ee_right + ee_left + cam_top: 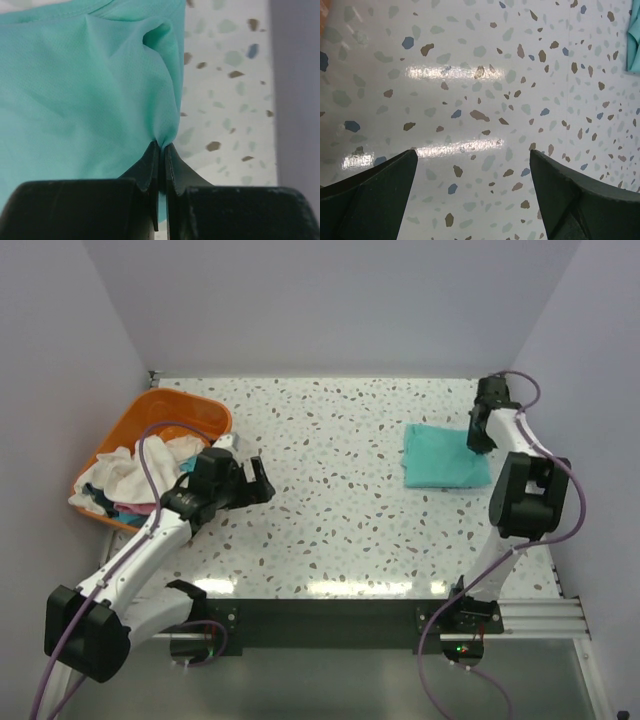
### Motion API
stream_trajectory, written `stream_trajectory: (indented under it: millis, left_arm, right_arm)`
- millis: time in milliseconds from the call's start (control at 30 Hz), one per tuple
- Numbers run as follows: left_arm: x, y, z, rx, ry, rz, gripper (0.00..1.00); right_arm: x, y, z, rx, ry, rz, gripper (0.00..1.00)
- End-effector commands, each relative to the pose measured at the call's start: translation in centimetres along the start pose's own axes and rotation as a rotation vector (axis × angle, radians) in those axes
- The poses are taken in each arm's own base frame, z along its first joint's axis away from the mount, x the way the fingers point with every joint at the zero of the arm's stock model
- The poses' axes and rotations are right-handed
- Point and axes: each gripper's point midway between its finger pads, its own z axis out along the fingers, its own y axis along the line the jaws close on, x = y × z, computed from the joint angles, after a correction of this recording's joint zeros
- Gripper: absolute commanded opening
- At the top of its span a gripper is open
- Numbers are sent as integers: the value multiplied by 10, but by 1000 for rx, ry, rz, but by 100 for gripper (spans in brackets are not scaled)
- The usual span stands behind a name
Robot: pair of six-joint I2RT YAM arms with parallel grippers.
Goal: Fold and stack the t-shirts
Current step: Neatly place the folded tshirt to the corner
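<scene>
The bare part of the table by the wall (232, 112) lies to my right gripper's right in the top view, so I should drag the teal-green t-shirt's pinched edge onto it and release.
A folded teal-green t-shirt (442, 456) lies flat at the table's far right. My right gripper (482, 440) sits at its right edge, and in the right wrist view the right gripper (163, 146) is shut on a pinch of the teal-green t-shirt (85, 85), whose edge bunches up at the fingertips. White, pink and dark blue t-shirts (125, 483) are heaped in the orange basket at the left. Just right of that basket my left gripper (250, 480) stands open; in the left wrist view the left gripper (472, 165) has only bare table between its fingers.
The orange plastic basket (170, 410) sits at the far left against the wall. Pale grey walls close in the table on the left, back and right. A strip of speckled table (225, 85) separates the shirt's edge from the right wall.
</scene>
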Motion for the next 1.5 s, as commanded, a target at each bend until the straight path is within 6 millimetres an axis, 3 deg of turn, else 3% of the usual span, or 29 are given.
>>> stream_trajectory:
  millis: [0, 33, 67, 200, 300, 467, 633, 733, 767, 1033, 1067, 1233, 1467]
  left_arm:
    - [-22, -9, -4, 11, -49, 40, 100]
    - [-22, -9, -2, 8, -42, 44, 100]
    - [-25, -10, -1, 8, -43, 47, 100]
    - [-25, -11, 0, 10, -26, 59, 100]
    - [-26, -9, 0, -2, -30, 65, 100]
    - [-24, -8, -1, -3, -26, 67, 100]
    - [-23, -8, -2, -3, -25, 64, 100]
    - [-23, -8, -3, -3, -25, 62, 100]
    - [-25, -9, -4, -2, -29, 60, 100]
    - [-24, -8, -7, -2, -29, 57, 100]
    - [-24, -8, -7, -3, -28, 56, 100]
    - [-23, -8, -9, 0, -34, 47, 100]
    - [-22, -8, -16, 7, -45, 35, 100]
  right_arm:
    - [-5, -58, -15, 82, -19, -28, 0]
    - [-12, -62, -17, 60, -28, -16, 0]
    - [-8, -56, -16, -7, -5, -17, 0]
    - [-6, -62, -14, -16, 30, -18, 0]
    - [-6, -70, -19, 26, 48, 9, 0]
    - [-7, -112, -24, 278, 89, 32, 0]
    - [-13, -114, -24, 294, 69, 58, 0]
    - [-14, -112, -22, 285, 72, 65, 15]
    - [-13, -112, -22, 286, 76, 65, 34]
    - [-12, -112, -22, 297, 87, 105, 87]
    - [-13, -110, -22, 294, 85, 112, 98]
    - [-12, -81, -28, 171, 64, 114, 99]
    - [-17, -14, -48, 30, -39, 46, 99]
